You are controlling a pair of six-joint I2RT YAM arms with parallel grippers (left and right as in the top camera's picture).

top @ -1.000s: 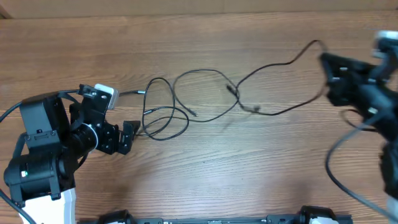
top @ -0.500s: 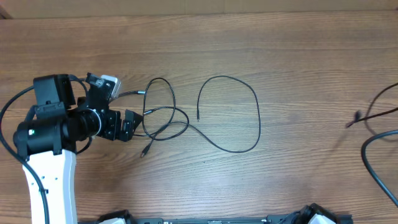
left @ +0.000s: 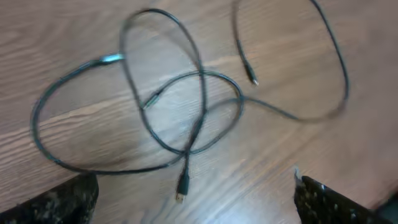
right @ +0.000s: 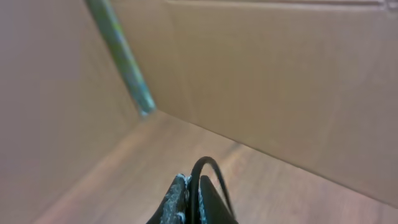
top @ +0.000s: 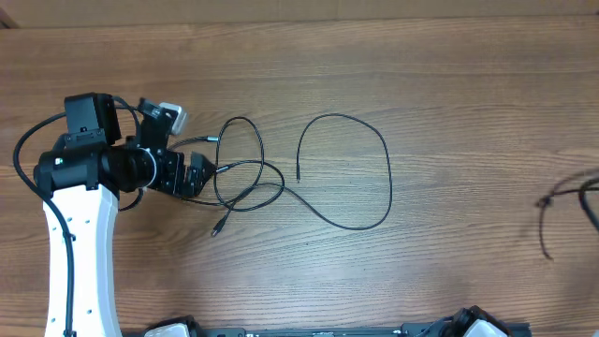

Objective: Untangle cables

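The bare part of the tabletop beside the cardboard sides is below, away from the tangle (top: pixel 264 168). My right gripper needs to go down toward it next and let go of the cable.
Two thin black cables lie crossed in a tangle (top: pixel 264 168) on the wooden table, with a big open loop (top: pixel 389 178) running off to its right. My left gripper (top: pixel 194 177) is open just left of the tangle. In the left wrist view its jaws (left: pixel 196 202) stand wide apart over the crossing loops (left: pixel 202 106), and a plug end (left: pixel 181 186) lies between them. A third black cable (top: pixel 544 225) hangs at the right edge. My right gripper (right: pixel 196 199) is shut on this cable (right: pixel 211 171); it is outside the overhead view.
The wooden table (top: pixel 374 271) fills the overhead view. The left arm's base and white link (top: pixel 80 253) stand at the front left. The right wrist view shows brown cardboard walls (right: pixel 280 74) and a green strip (right: pixel 121 59).
One cable was pulled out of the tangle to the right; the right arm has left the overhead view. The freed cable's end now hangs lower at the right edge. The left gripper edged toward the tangle.
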